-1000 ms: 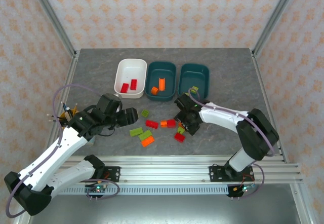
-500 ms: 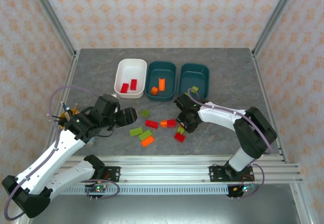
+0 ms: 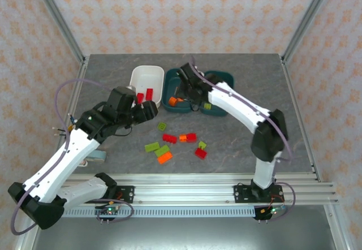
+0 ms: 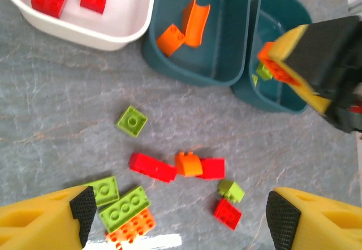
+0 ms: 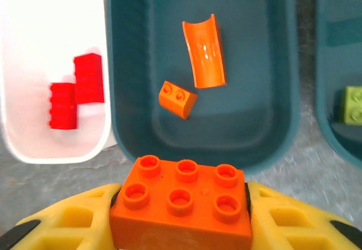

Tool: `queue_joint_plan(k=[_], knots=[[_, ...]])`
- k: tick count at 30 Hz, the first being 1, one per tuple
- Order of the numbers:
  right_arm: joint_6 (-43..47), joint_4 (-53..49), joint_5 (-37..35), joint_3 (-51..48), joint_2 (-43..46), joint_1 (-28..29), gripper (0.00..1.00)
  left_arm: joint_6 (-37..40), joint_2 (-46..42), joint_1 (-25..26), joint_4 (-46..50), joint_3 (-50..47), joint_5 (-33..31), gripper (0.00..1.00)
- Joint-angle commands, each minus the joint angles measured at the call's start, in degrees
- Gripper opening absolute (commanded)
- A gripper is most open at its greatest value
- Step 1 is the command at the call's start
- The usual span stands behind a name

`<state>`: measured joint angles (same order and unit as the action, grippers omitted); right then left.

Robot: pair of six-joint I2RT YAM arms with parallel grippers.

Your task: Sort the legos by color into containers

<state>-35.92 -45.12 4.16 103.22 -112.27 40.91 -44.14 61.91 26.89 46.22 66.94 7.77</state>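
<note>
I will next lower my right gripper past the near rim of the middle teal tub and into the tub. I will let go beside the small orange brick, since only orange pieces lie there.
My right gripper [image 5: 181, 210] is shut on an orange six-stud brick [image 5: 181, 211] and hangs over the near rim of the middle teal tub [image 5: 266, 120]. That tub holds a curved orange piece [image 5: 203, 52] and a small orange brick [image 5: 178, 98]. The white tub [image 3: 136, 77] holds two red bricks [image 5: 76, 89]. The right teal tub [image 3: 226, 83] holds a lime brick [image 5: 353, 104]. My left gripper [image 4: 181, 216] stands open above the loose pile. There I see a lime square [image 4: 132, 120], a red brick [image 4: 151, 167], an orange piece [image 4: 188, 164] and a lime long brick [image 4: 125, 207].
More loose bricks lie on the grey table: a red one [image 3: 201, 152], a small lime one [image 3: 202, 145] and an orange one [image 3: 165, 158]. A yellow-rimmed cup with pens [image 3: 70, 128] stands at the left, behind my left arm. A metal rail [image 3: 226, 182] runs along the near edge.
My right arm has swung from the loose pile up to the middle teal tub, carrying the orange brick. My left gripper has shifted a little farther from the near edge.
</note>
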Motion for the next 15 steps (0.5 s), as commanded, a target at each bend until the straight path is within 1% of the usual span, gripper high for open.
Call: queue_joint_plan(k=[1, 5, 7, 9, 15], knots=[[7.7, -7.2, -0.5, 6.7, -7.3, -1.2, 0.37, -1.3, 2.6, -2.8, -2.5, 2.7, 1.3, 0.82], [9.7, -9.5, 2.4, 14.1, -14.6, -2.7, 0.37, 0.4, 5.1, -3.2, -2.2, 4.5, 1.2, 0.82], [10.0, -13.2, 4.1, 19.0, -19.2, -3.2, 0.37, 0.7, 5.7, -3.2, -1.9, 4.4, 1.3, 0.82], [10.0, -16.1, 4.3, 22.2, -22.4, -3.3, 0.37, 0.7, 5.4, -3.3, -1.9, 3.9, 1.2, 0.82], [9.3, -15.2, 3.0, 21.0, -24.1, -3.6, 0.37, 0.5, 4.5, -3.3, -1.8, 2.6, 1.1, 0.82]])
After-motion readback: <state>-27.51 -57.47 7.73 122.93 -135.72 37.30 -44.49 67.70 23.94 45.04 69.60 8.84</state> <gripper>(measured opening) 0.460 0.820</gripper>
